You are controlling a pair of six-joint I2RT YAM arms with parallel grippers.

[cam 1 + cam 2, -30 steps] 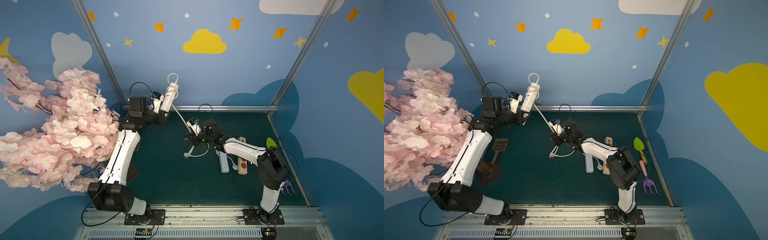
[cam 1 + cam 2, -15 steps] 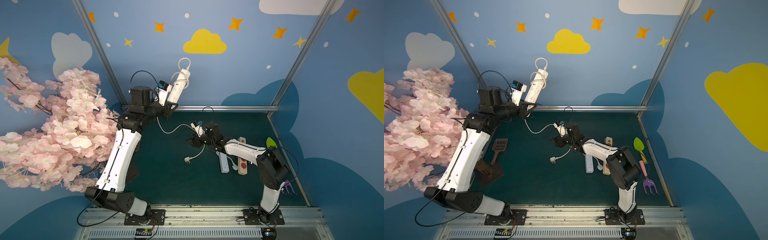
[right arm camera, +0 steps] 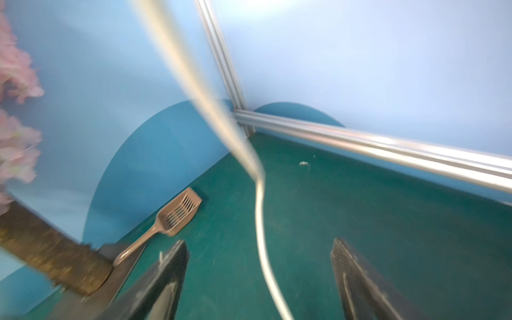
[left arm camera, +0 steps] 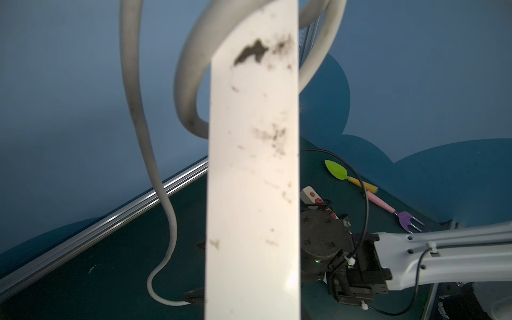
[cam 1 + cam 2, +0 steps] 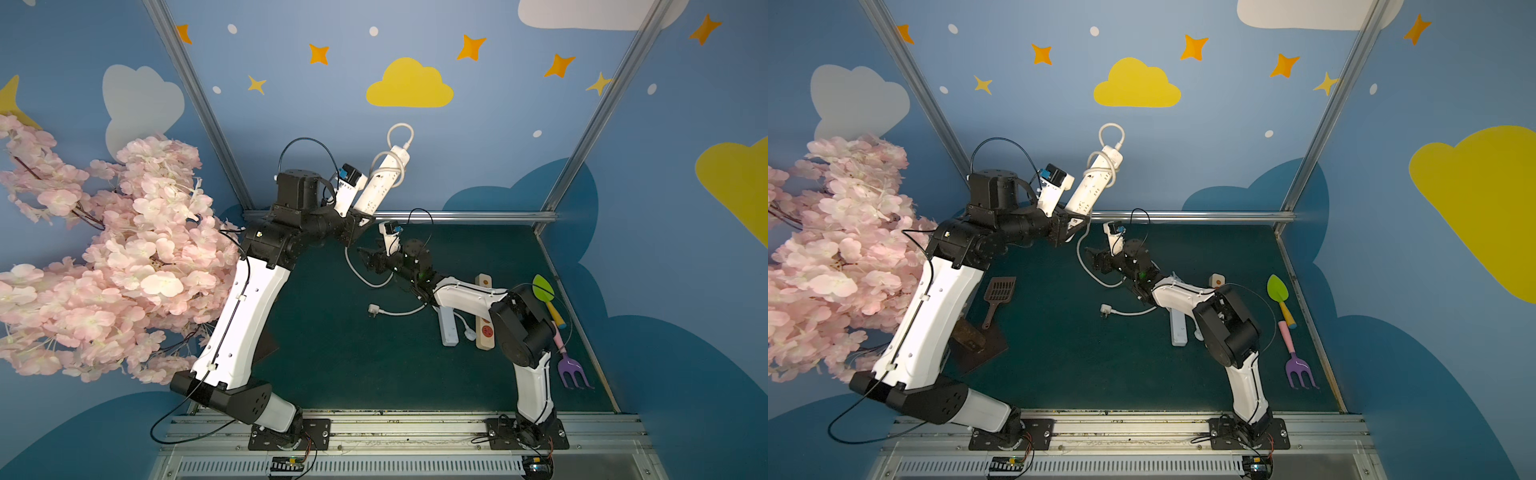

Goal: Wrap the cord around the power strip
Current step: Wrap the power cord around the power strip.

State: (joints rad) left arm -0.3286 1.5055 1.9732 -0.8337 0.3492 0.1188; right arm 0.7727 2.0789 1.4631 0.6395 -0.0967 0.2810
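My right gripper will reach under the power strip and close around the hanging part of the white cord, just beyond its open fingertips.
My left gripper is shut on the lower end of the white power strip, holding it tilted high above the back of the table. In the left wrist view the power strip hides the fingers. The white cord loops over the strip's top, circles its body once, then hangs slack to the mat. It ends in a plug lying flat. My right gripper is open low over the mat, and the cord runs loose between its fingers. In both top views it sits below the strip.
A pale power strip and a wooden one with red sockets lie under the right arm. A green spade and purple fork lie along the right wall. A brown scoop and blossom tree stand at left.
The right gripper has opened and let go of the cord, which went from taut to slack. The left arm lifted the strip higher and to the right. The plug stayed in about the same spot on the mat.
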